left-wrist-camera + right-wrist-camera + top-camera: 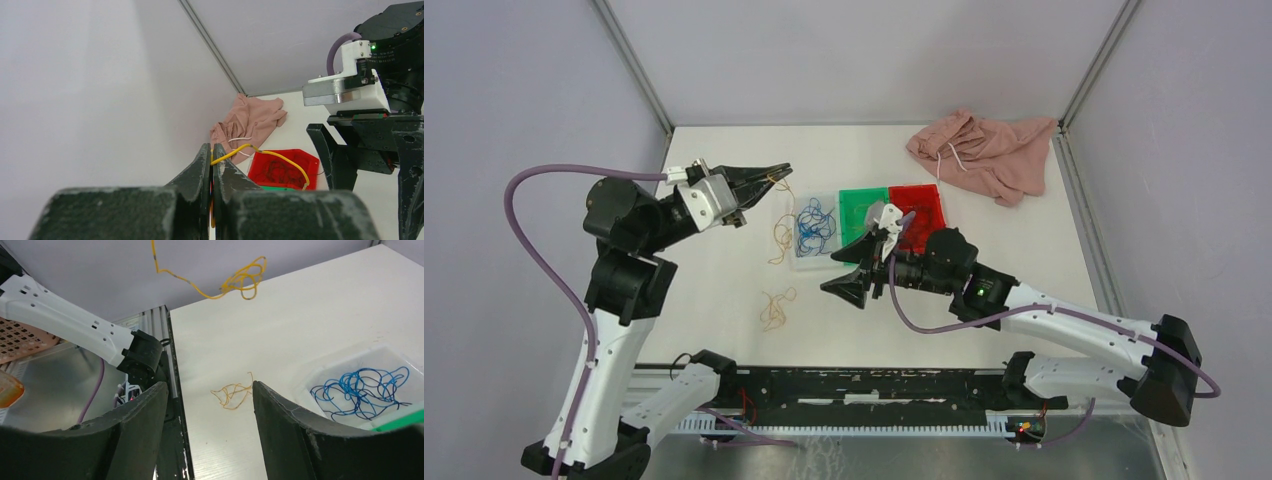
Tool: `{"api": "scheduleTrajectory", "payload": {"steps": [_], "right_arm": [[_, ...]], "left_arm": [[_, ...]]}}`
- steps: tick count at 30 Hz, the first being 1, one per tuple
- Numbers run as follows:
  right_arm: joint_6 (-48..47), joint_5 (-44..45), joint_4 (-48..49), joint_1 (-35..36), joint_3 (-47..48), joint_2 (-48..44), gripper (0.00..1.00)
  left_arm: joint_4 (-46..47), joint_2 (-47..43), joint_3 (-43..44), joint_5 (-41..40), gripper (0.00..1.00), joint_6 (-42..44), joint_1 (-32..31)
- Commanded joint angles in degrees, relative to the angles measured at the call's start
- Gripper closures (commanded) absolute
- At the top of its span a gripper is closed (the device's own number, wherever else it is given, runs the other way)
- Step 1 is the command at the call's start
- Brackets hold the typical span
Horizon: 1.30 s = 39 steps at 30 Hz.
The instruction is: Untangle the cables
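The green bin (278, 188) is below my left gripper and to its right in the top view, so my gripper will next carry the yellow cable (274, 154) across and down to let it go.
My left gripper (782, 171) is shut on a yellow cable (274, 154) and holds it above the table; the cable hangs down beside the clear bin (801, 258) and shows dangling in the right wrist view (235, 282). Blue cables (814, 226) lie in the clear bin, also seen from the right wrist (362, 390). Dark red cables (275, 170) lie in the red bin (932, 196). A second yellow-orange cable (774, 309) lies loose on the table, also in the right wrist view (232, 392). My right gripper (836, 288) is open and empty above the table, to the right of that loose cable.
A green bin (860, 205) sits between the clear and red bins. A pink cloth (984, 150) with a white drawstring lies at the back right corner. Grey walls close in the table on the left, back and right.
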Motion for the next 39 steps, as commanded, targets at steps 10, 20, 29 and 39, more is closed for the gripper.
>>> {"api": "scheduleTrajectory", "payload": {"steps": [10, 20, 29, 39], "right_arm": [[2.35, 2.07, 2.11, -0.12, 11.49, 8.15, 0.32], [4.99, 25.70, -12.94, -7.48, 9.89, 6.59, 0.36], [11.15, 40.23, -19.16, -21.17, 1.35, 0.37, 0.35], [11.52, 41.26, -18.01, -25.14, -2.03, -2.55, 0.36]], "left_arm": [[3.06, -1.06, -6.58, 0.02, 0.97, -1.47, -0.10], [5.23, 4.90, -13.06, -4.86, 0.97, -5.52, -1.47], [6.51, 18.96, -10.32, -15.44, 0.97, -3.51, -4.96], [5.90, 37.20, 0.16, -24.14, 0.97, 1.09, -7.53]]}}
